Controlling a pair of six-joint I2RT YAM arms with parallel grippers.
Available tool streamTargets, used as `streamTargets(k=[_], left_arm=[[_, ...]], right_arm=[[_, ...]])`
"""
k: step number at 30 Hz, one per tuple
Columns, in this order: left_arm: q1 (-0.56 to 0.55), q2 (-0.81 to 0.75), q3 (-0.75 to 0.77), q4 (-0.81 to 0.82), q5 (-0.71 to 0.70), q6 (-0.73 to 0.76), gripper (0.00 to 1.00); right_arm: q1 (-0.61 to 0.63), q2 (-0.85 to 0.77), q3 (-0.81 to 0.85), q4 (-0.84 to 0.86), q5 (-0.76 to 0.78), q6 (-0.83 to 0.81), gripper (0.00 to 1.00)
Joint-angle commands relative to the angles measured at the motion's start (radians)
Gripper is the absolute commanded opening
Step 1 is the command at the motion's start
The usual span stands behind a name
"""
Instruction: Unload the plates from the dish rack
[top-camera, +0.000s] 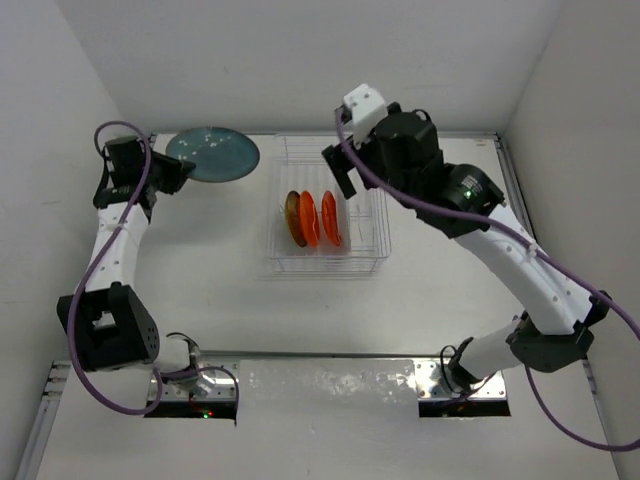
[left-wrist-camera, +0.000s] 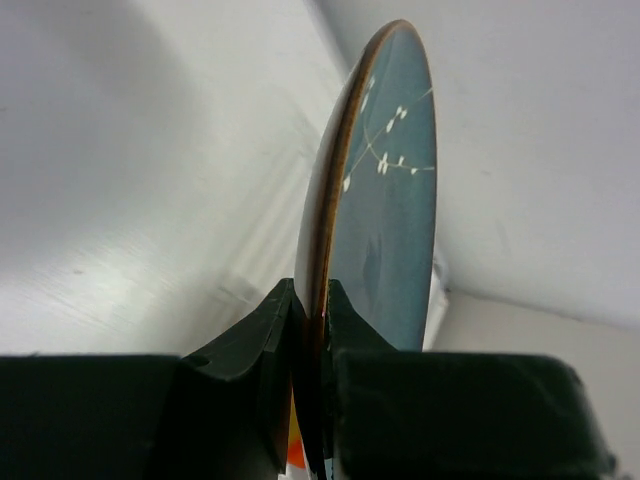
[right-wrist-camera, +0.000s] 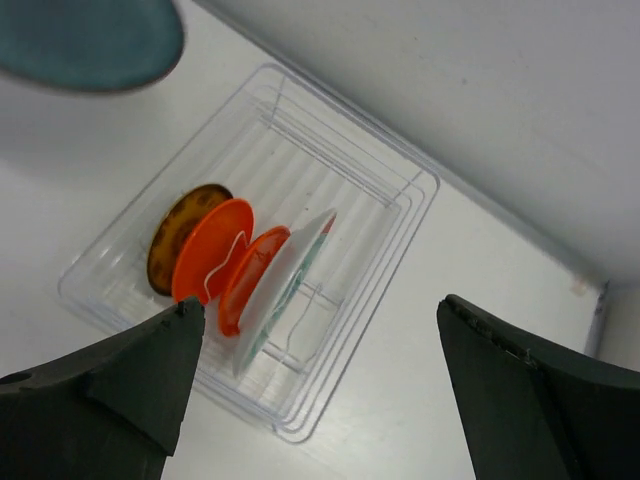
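The left gripper will next bring the teal plate down, setting a course for the open spot on the tabletop beside the rack.
My left gripper (top-camera: 178, 172) is shut on the rim of a dark teal plate (top-camera: 212, 153), held at the back left, apart from the rack. In the left wrist view the teal plate (left-wrist-camera: 390, 200) stands edge-on between the black fingers (left-wrist-camera: 250, 340). The clear wire dish rack (top-camera: 365, 250) sits mid-table with upright plates: a yellow-brown patterned one (right-wrist-camera: 185, 230), an orange one (right-wrist-camera: 205, 255), a smaller orange one (right-wrist-camera: 250, 280) and a larger one showing its white back (right-wrist-camera: 285, 285). My right gripper (right-wrist-camera: 318, 303) hangs open and empty above the rack's back edge (top-camera: 345, 175).
White walls close the table in on the left, back and right. The back wall runs just behind the teal plate and the rack. Both arm bases (top-camera: 190, 385) stand at the near edge by a shiny metal strip (top-camera: 330, 385).
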Motion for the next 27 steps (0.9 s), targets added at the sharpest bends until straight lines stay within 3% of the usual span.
streamTargets(k=[1, 3, 7, 13, 16, 17, 18, 19, 23, 26, 27], left_arm=[[0.015, 0.027, -0.111, 0.318, -0.008, 0.039, 0.00], [0.032, 0.085, -0.157, 0.447, 0.016, 0.036, 0.00], [0.056, 0.171, -0.163, 0.489, -0.013, 0.042, 0.00], [0.085, 0.303, -0.150, 0.474, -0.057, 0.066, 0.00], [0.087, 0.380, -0.134, 0.458, -0.050, 0.073, 0.00], [0.085, 0.397, -0.127, 0.457, -0.039, 0.071, 0.05], [0.087, 0.414, -0.124, 0.449, -0.039, 0.074, 0.18], [0.087, 0.443, -0.121, 0.448, -0.039, 0.076, 0.24], [0.085, 0.521, -0.088, 0.402, -0.010, 0.096, 0.39], [0.084, 0.541, -0.087, 0.360, -0.005, 0.102, 0.58], [0.082, 0.540, -0.082, 0.337, -0.014, 0.106, 0.72]], right_arm=[[-0.074, 0.059, 0.088, -0.103, -0.079, 0.338, 0.95], [-0.130, 0.089, 0.164, -0.183, -0.154, 0.404, 0.95], [-0.184, 0.139, 0.190, -0.220, -0.285, 0.492, 0.94], [-0.193, 0.220, 0.116, -0.183, -0.342, 0.527, 0.91], [-0.195, 0.306, 0.158, -0.217, -0.272, 0.548, 0.88], [-0.195, 0.351, 0.175, -0.231, -0.236, 0.553, 0.87], [-0.193, 0.372, 0.191, -0.247, -0.198, 0.567, 0.85], [-0.195, 0.391, 0.222, -0.264, -0.161, 0.573, 0.84], [-0.204, 0.463, 0.251, -0.300, -0.052, 0.582, 0.77], [-0.223, 0.492, 0.230, -0.295, -0.044, 0.582, 0.71], [-0.230, 0.495, 0.221, -0.289, -0.052, 0.579, 0.68]])
